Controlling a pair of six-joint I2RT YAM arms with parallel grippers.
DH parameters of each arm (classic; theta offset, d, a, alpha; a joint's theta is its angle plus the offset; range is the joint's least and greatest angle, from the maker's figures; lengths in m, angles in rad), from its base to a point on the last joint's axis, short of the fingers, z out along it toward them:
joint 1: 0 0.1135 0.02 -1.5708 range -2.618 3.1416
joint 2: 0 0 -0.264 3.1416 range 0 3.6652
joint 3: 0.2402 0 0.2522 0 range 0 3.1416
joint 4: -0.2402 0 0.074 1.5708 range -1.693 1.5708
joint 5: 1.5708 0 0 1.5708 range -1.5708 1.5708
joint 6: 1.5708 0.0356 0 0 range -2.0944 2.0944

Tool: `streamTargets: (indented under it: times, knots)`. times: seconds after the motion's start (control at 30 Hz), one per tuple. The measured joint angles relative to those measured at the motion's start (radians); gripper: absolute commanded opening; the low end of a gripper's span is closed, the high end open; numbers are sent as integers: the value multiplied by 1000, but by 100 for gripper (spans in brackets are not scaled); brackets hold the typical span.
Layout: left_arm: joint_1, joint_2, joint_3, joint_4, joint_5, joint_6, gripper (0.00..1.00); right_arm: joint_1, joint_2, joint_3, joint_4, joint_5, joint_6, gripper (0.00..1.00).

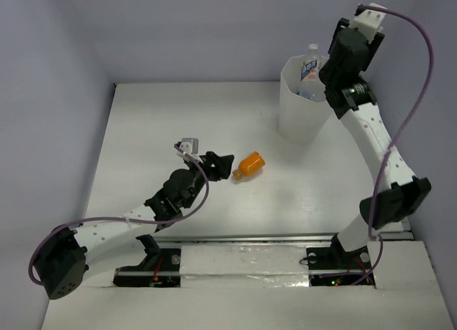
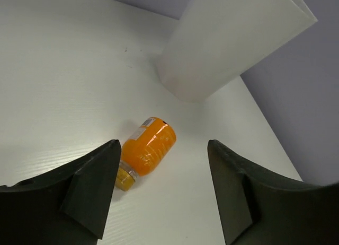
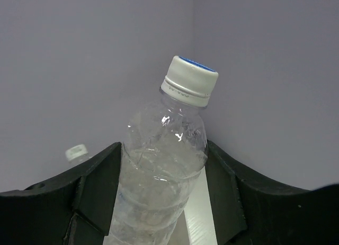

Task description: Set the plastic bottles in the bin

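Observation:
My right gripper will next go down toward the gap beside the blue-labelled bottle and let go of the clear bottle it holds, since the bin's opening is below it.
A stubby orange bottle [image 1: 250,163] lies on its side on the white table, cap toward my left arm. My left gripper [image 1: 223,166] is open and empty just short of it; in the left wrist view the orange bottle [image 2: 147,148] lies ahead of the open gripper [image 2: 163,145], near the left fingertip. The bin [image 1: 296,119] stands at the back right and shows in the left wrist view too [image 2: 233,38]. My right gripper [image 3: 164,171] is shut on a clear bottle [image 3: 161,165] with a white cap, held over the bin's rim [image 3: 200,218]. That blue-labelled clear bottle [image 1: 311,67] pokes above the bin.
The cap of another clear bottle [image 3: 77,152] shows to the left of the held one, low by the bin. Grey walls close in the table at the back and both sides. The right arm [image 1: 371,137] arches over the table's right side.

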Motion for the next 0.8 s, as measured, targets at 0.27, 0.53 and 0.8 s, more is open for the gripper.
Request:
streamTargets:
  times: [0.27, 0.53, 0.8]
  knots:
    - [0, -37, -22, -55, 72, 1, 72, -20, 211, 39, 66, 65, -222, 56]
    - [0, -16, -24, -65, 111, 1, 83, -20, 247, -29, 182, 89, -341, 56]
    - [0, 120, 12, -111, 138, 9, 87, -20, 293, -58, 213, 95, -354, 87]
